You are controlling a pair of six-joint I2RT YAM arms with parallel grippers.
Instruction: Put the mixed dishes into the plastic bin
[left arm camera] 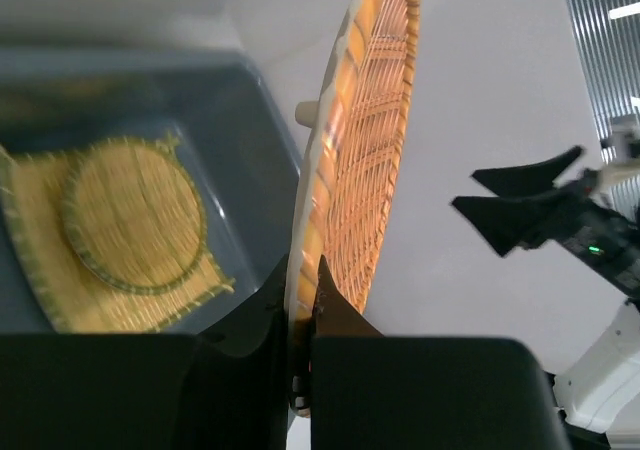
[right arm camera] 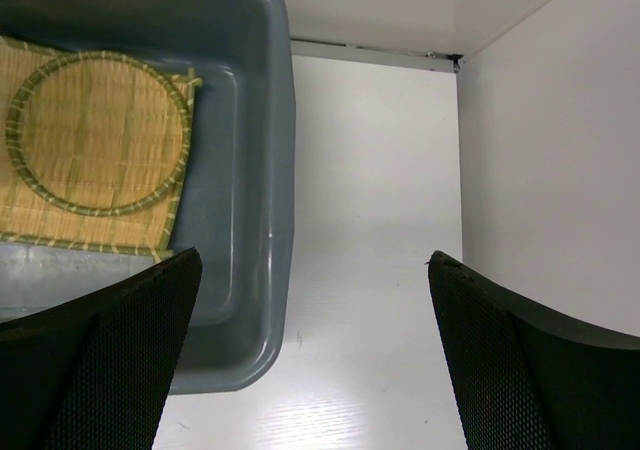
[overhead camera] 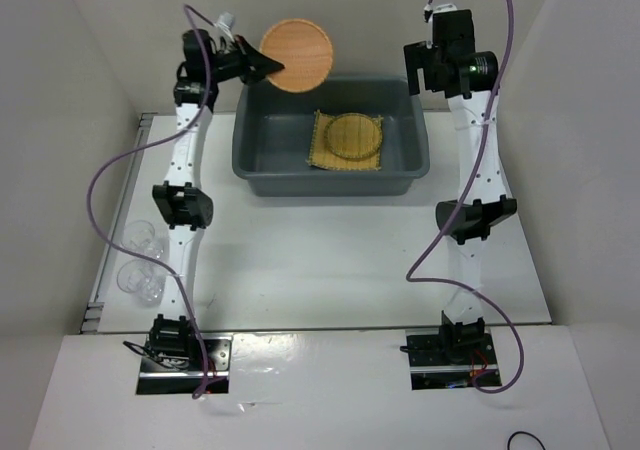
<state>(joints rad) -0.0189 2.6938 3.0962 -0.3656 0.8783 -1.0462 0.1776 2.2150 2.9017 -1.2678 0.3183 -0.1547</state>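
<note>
The orange-brown round tray needs to get down inside the bin. My left gripper should first carry it toward the yellow round tray [overhead camera: 353, 137] [left arm camera: 136, 215].
My left gripper [overhead camera: 268, 67] is shut on the rim of the orange-brown round tray [overhead camera: 297, 55], held up above the far-left corner of the plastic bin [overhead camera: 262, 160]. In the left wrist view the tray [left arm camera: 365, 120] stands edge-on, its rim pinched between the jaws of the gripper [left arm camera: 305, 282]. Inside the bin lies the square tan mat [overhead camera: 328, 155] with the yellow round tray [overhead camera: 355, 133] on top of it. Two clear glasses [overhead camera: 140, 238] [overhead camera: 138, 280] stand on the table at the left. My right gripper [right arm camera: 315, 270] is open and empty, raised over the bin's right rim [right arm camera: 280, 170].
White walls close in the table on the left, back and right. A metal rail [overhead camera: 120, 220] runs along the table's left edge beside the glasses. Purple cables loop off both arms.
</note>
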